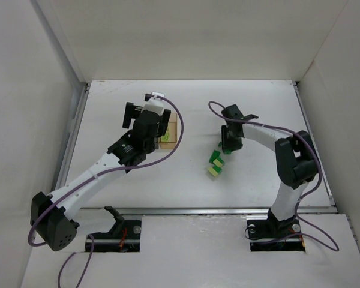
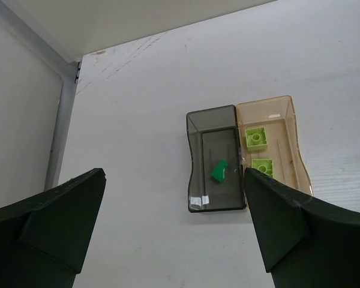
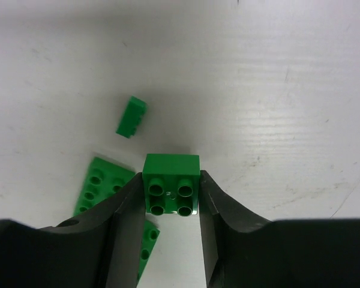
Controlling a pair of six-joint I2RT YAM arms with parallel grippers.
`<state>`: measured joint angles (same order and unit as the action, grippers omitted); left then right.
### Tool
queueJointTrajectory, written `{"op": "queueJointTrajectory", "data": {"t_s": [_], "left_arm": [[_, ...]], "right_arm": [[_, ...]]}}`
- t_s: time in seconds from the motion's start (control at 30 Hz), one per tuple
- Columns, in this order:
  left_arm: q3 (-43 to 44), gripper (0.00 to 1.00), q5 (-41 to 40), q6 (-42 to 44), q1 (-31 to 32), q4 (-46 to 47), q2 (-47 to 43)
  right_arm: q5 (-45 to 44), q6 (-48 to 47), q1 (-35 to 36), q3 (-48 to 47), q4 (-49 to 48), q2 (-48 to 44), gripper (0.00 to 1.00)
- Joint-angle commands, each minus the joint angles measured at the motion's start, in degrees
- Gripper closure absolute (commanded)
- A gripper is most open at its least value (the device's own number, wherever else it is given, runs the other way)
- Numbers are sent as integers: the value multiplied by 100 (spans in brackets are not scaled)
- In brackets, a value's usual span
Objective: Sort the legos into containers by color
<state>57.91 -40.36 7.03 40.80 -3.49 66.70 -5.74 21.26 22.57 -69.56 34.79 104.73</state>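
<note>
The smoky grey bin (image 2: 195, 156) is to the left of my right gripper in the top view. Next I will raise my right gripper, carry the dark green lego over that bin and release it.
My right gripper (image 3: 171, 193) is shut on a dark green four-stud lego (image 3: 171, 183), held just above the table; it also shows in the top view (image 1: 227, 147). Beside it lie a small dark green brick (image 3: 131, 117), a flat green plate (image 3: 101, 183) and another green piece (image 3: 145, 239) partly under my left finger. My left gripper (image 2: 173, 177) is open and empty, high above the two adjoining bins. The smoky grey bin (image 2: 195, 156) holds one dark green brick (image 2: 219, 171). The amber bin (image 2: 288, 141) holds two yellow-green bricks (image 2: 257, 137) (image 2: 263, 166).
In the top view a small cluster of loose legos (image 1: 215, 164) lies at mid-table, just left of and below the right gripper. The bins (image 1: 171, 129) are mostly hidden under the left gripper (image 1: 158, 120). White walls enclose the table on three sides.
</note>
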Motion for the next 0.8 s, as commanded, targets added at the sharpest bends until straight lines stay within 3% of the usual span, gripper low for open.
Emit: {"op": "queueJointTrajectory", "data": {"t_s": [0.0,0.1,0.2,0.27,0.3,0.33,0.47,0.63,0.77], "left_arm": [[28,0,-295,-122,25,251,-148],[-253,0,-998,-333,25,637,-271],[-551,0,-1851,-334,-80,1007,-385],[-631,0,-2054,-194,-81,1061,-438],[-632,0,-2116,-193,-81,1061,-438],[-632,0,-2212,-132,-81,1061,-490],[-711,0,-2634,211,-133,1315,-762],[-931,0,-2714,45,-186,1220,-939],[-931,0,-2653,-17,-186,1219,-939]], "right_arm": [[-128,-156,-16,-759,81,-424,100],[-367,-271,317,-1392,-425,-864,100],[62,-271,801,-1805,-1208,-867,100],[440,-210,1308,-2209,-1685,-315,100],[590,-210,1486,-2968,-1686,1,100],[739,-210,1635,-3463,-1329,726,100],[1688,-140,1962,-5434,-999,2144,100],[2488,467,2015,-5595,-1764,2736,100],[2657,608,2067,-5805,-1669,3132,98]]}}
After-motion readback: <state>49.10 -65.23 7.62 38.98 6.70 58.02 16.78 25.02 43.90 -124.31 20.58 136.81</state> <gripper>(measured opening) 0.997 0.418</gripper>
